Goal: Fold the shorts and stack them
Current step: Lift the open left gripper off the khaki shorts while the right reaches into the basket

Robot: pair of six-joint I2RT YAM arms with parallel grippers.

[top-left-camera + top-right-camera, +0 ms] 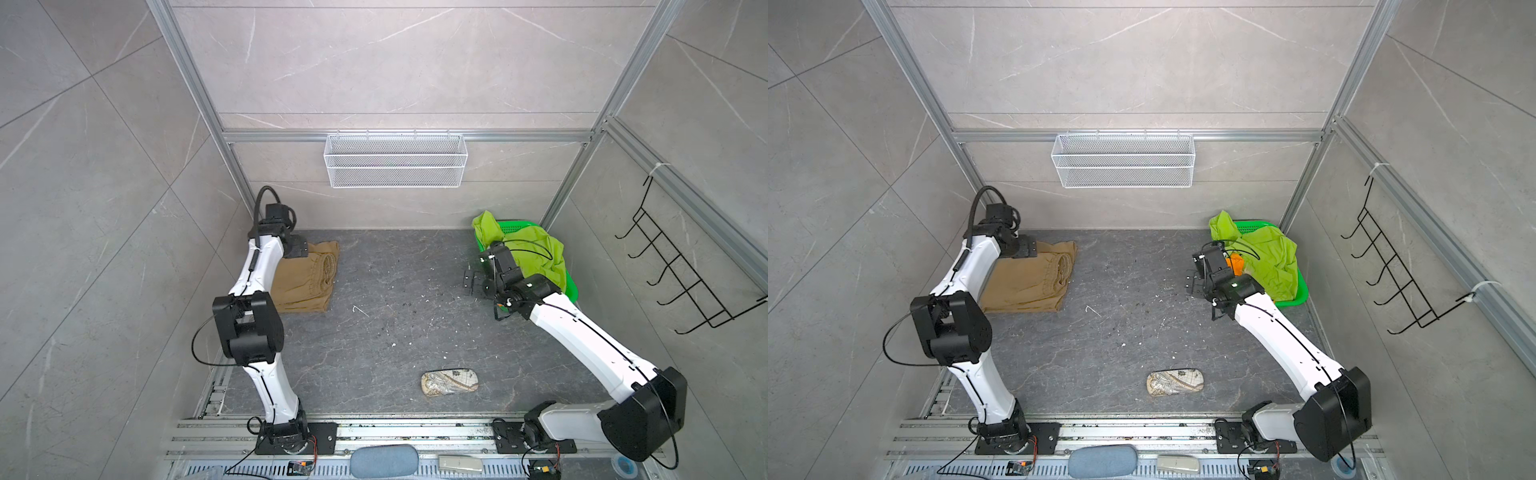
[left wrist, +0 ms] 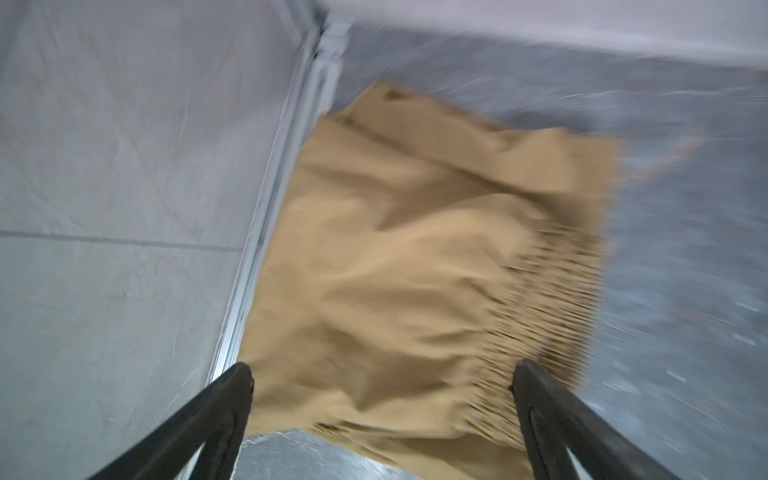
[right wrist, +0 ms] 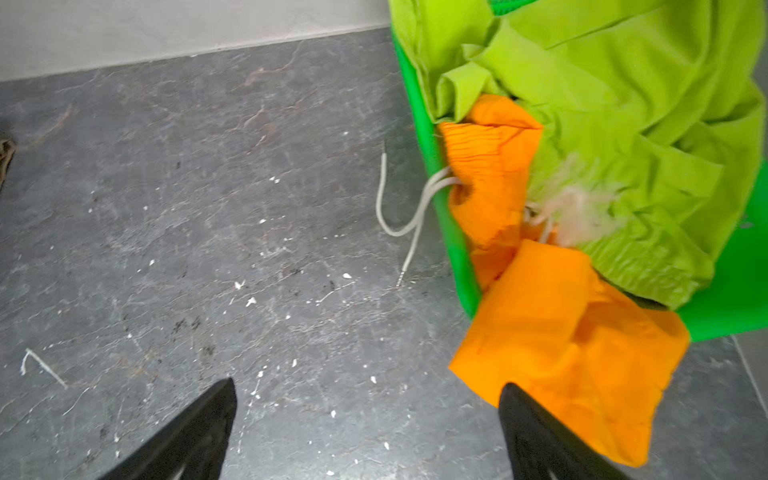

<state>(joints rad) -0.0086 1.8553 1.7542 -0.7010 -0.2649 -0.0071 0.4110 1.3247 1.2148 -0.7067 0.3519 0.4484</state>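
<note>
My right gripper swings outward over the basket and down onto the far fold of the lime green shorts next, because they lie atop the orange shorts [image 1: 1236, 262].
The tan shorts [image 1: 305, 278] [image 1: 1034, 278] lie folded flat at the back left of the table, against the left wall. My left gripper [image 1: 297, 247] [image 2: 382, 374] hovers over their far corner, open, with the blurred tan cloth [image 2: 415, 270] beneath and nothing held. The lime green shorts [image 1: 536, 253] [image 3: 623, 124] lie crumpled over the green basket [image 1: 511, 226] at the back right. The orange shorts [image 1: 1236, 262] [image 3: 561, 353] spill over the basket's near wall, a white drawstring [image 3: 395, 208] dangling. My right gripper [image 1: 471, 284] [image 3: 368, 395] is open above bare table just left of the basket.
A small patterned pouch [image 1: 449, 383] lies near the front middle. A white wire basket [image 1: 395, 160] hangs on the back wall and a black hook rack [image 1: 685, 270] on the right wall. A grey-blue pad [image 1: 384, 459] sits on the front rail.
</note>
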